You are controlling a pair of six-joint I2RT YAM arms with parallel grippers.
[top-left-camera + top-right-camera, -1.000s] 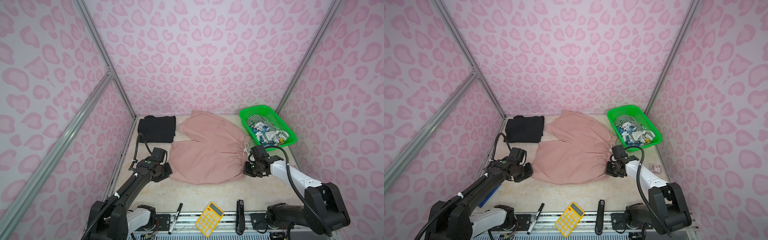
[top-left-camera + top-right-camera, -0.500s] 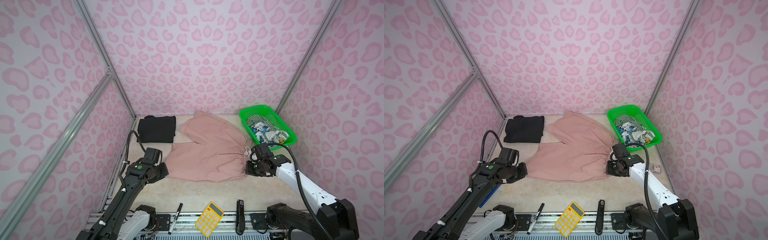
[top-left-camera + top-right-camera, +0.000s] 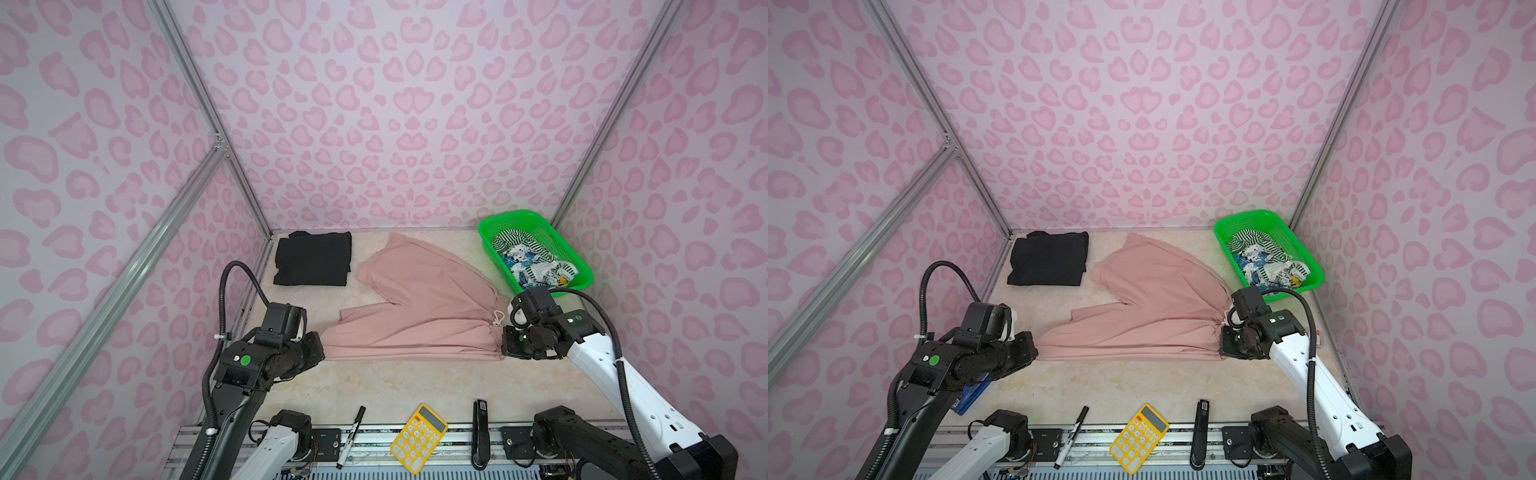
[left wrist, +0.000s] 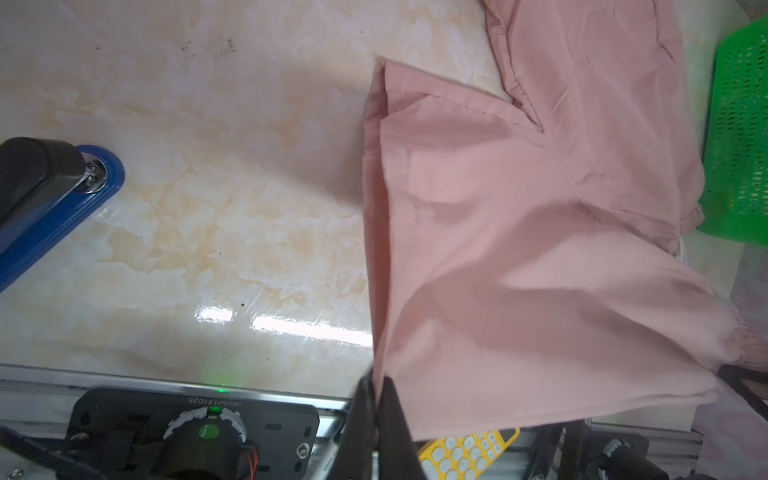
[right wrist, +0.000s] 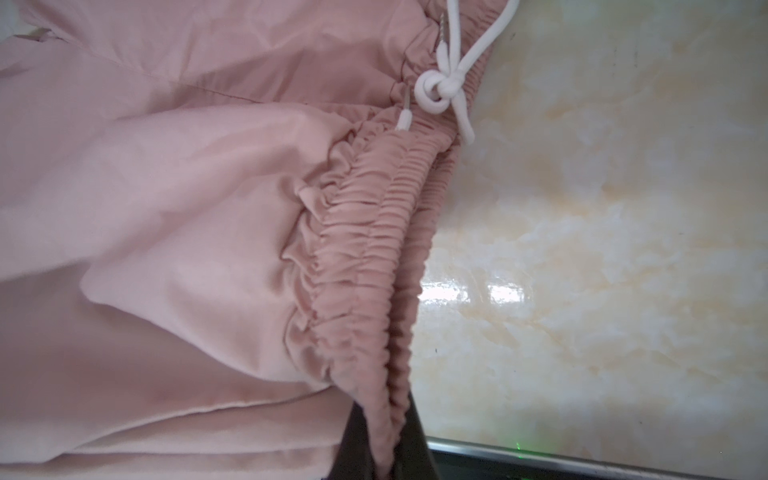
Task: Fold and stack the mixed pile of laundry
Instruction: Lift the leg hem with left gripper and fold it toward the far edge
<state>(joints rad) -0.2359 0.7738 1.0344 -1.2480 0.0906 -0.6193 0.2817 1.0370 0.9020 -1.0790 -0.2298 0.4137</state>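
Note:
The left gripper needs to carry the held corner outward next, over the far leg's far hem corner [image 3: 392, 238], and release it, because the legs are splayed apart and that far corner lies outward.
Dusty-pink drawstring shorts [image 3: 415, 316] [image 3: 1142, 316] lie spread mid-table, their near edge stretched between my two grippers. My left gripper [image 3: 320, 353] [image 4: 376, 386] is shut on the hem corner of the near leg [image 4: 540, 249]. My right gripper [image 3: 505, 347] [image 5: 386, 419] is shut on the gathered waistband [image 5: 357, 249], below the knotted white cord [image 5: 444, 83]. A folded black garment [image 3: 312, 258] rests at the back left. Striped and blue-white printed pieces [image 3: 532, 257] sit in the green basket [image 3: 515, 215].
The basket stands at the back right, just beyond my right gripper. Along the front rail lie a black marker [image 3: 351, 434], a yellow calculator [image 3: 419, 438] and a black stapler [image 3: 480, 432]. A blue stapler [image 3: 971, 395] lies under my left arm. Pink patterned walls enclose three sides.
Both arms have risen, each still holding the shorts. The near edge of the shorts has come up off the table and now runs taut between the grippers.

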